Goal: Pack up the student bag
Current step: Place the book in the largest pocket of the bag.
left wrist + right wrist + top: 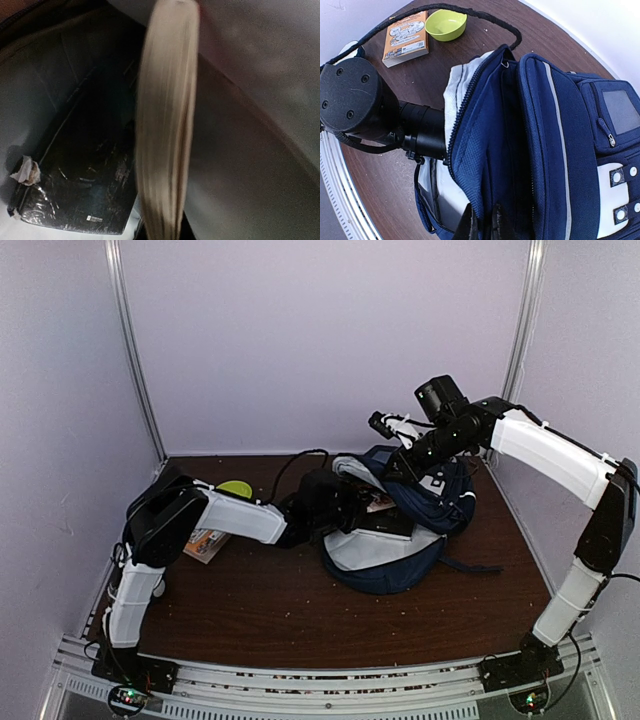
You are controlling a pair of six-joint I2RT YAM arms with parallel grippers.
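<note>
My right gripper holds the raised flap and will next bring it back and down to cover the bag's uncovered opening (384,548) (451,194) and let go.
The navy-blue student bag (400,540) lies on the table with its main compartment open; it also shows in the right wrist view (555,125). My right gripper (486,226) is shut on the bag's upper zip edge and holds the flap up; in the top view the right gripper (393,468) is over the bag's back. My left arm (355,105) reaches into the opening from the left. My left gripper (162,231) is inside the bag, shut on a book (166,125) seen edge-on by its cream pages. A black wrapped notebook (80,185) lies in the bag beside it.
An orange book (405,37) and a green bowl (446,24) sit on the brown table (260,610) to the left of the bag; the bowl (235,488) and the book (205,543) lie beside my left arm. White walls enclose the table.
</note>
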